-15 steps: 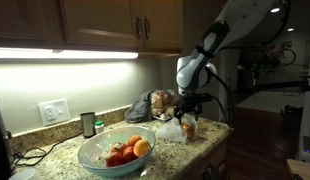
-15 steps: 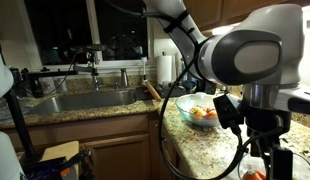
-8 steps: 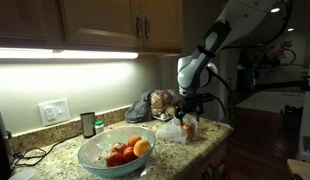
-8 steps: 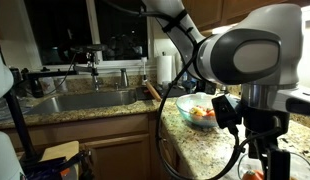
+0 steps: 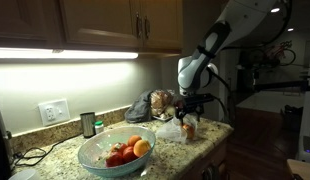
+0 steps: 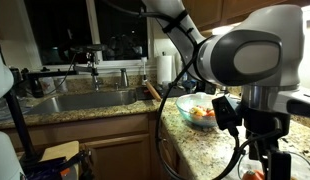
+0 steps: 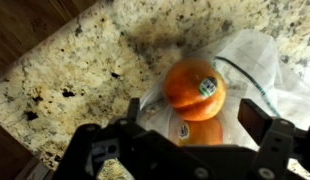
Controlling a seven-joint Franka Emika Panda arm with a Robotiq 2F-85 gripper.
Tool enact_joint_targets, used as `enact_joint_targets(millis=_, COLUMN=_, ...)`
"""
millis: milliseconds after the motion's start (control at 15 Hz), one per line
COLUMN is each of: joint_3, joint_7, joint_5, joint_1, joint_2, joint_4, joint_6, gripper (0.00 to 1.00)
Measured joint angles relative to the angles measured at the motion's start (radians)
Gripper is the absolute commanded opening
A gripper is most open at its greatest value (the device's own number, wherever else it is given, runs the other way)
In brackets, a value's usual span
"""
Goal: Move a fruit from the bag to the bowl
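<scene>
The upper orange (image 5: pixel 190 127) (image 7: pixel 194 87) in the clear plastic bag is below the spread fingers of my gripper, so my gripper needs to lower them around the orange next and close on it.
The clear plastic bag (image 7: pixel 245 60) lies on the granite counter and holds two fruits with stickers, one (image 7: pixel 195 86) above the other (image 7: pixel 200 131). My gripper (image 7: pixel 195 120) is open, its fingers straddling the fruits just above the bag. In an exterior view the gripper (image 5: pixel 188 108) hangs over the bag (image 5: pixel 175 128) near the counter's end. The large pale blue-green bowl (image 5: pixel 100 160) sits nearer the camera with several fruits inside; it also shows in an exterior view (image 6: pixel 185 103).
A dark grey cloth bag (image 5: pixel 145 106) sits behind the clear bag. A small dark can (image 5: pixel 88 124) stands by the wall outlet (image 5: pixel 53 111). A sink (image 6: pixel 85 100) with faucet lies beyond the bowl. The counter edge (image 7: pixel 45 110) is close to the bag.
</scene>
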Motion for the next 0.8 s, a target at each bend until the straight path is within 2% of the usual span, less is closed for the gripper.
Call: enact_joint_targets(millis=800, joint_3=0.000, joint_7=0.000, joint_5=0.005, joint_1=0.000, joint_2=0.072, joint_4=0.006, joint_6=0.083, gripper=1.00)
